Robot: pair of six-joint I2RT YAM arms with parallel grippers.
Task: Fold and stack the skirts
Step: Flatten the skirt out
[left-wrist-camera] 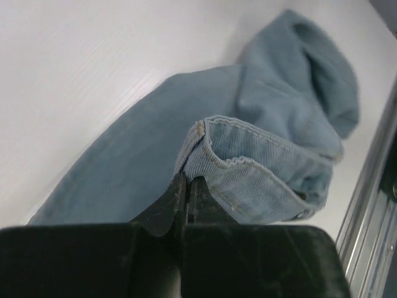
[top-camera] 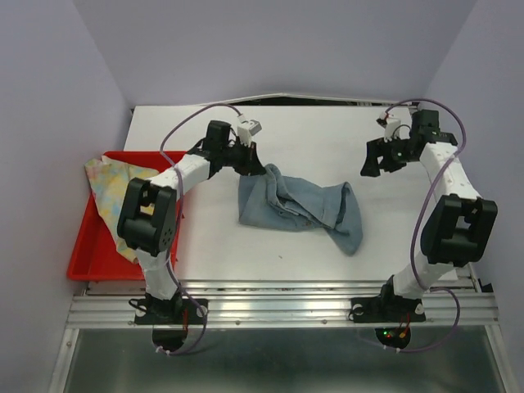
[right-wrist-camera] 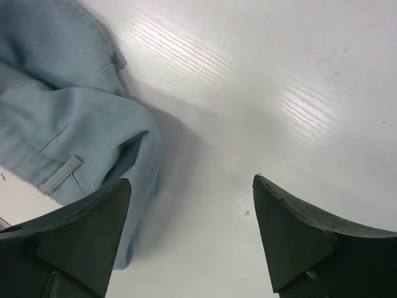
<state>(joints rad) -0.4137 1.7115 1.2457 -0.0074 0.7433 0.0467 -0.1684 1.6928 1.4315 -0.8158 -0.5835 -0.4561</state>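
Only the skirt's other end is pinched, so my right gripper next moves back and down over the skirt onto the waistband by the belt loop (top-camera: 327, 223) (right-wrist-camera: 67, 185).
The light blue denim skirt (top-camera: 299, 205) lies crumpled in the middle of the white table (top-camera: 327, 131). My left gripper (top-camera: 250, 164) is at the skirt's far left corner. In the left wrist view it (left-wrist-camera: 187, 180) is shut, pinching a stitched edge of the denim skirt (left-wrist-camera: 260, 167). My right gripper (top-camera: 375, 166) is open and empty, well above the table to the right of the skirt. In the right wrist view it (right-wrist-camera: 191, 181) is over bare table, with the denim skirt (right-wrist-camera: 68, 124) beside its left finger. The floral skirt (top-camera: 110, 184) lies in the red bin.
A red bin (top-camera: 82, 254) stands at the table's left edge, with the floral skirt hanging partly over its left rim. A metal rail (top-camera: 278, 299) runs along the near edge. Walls close in on the left, back and right.
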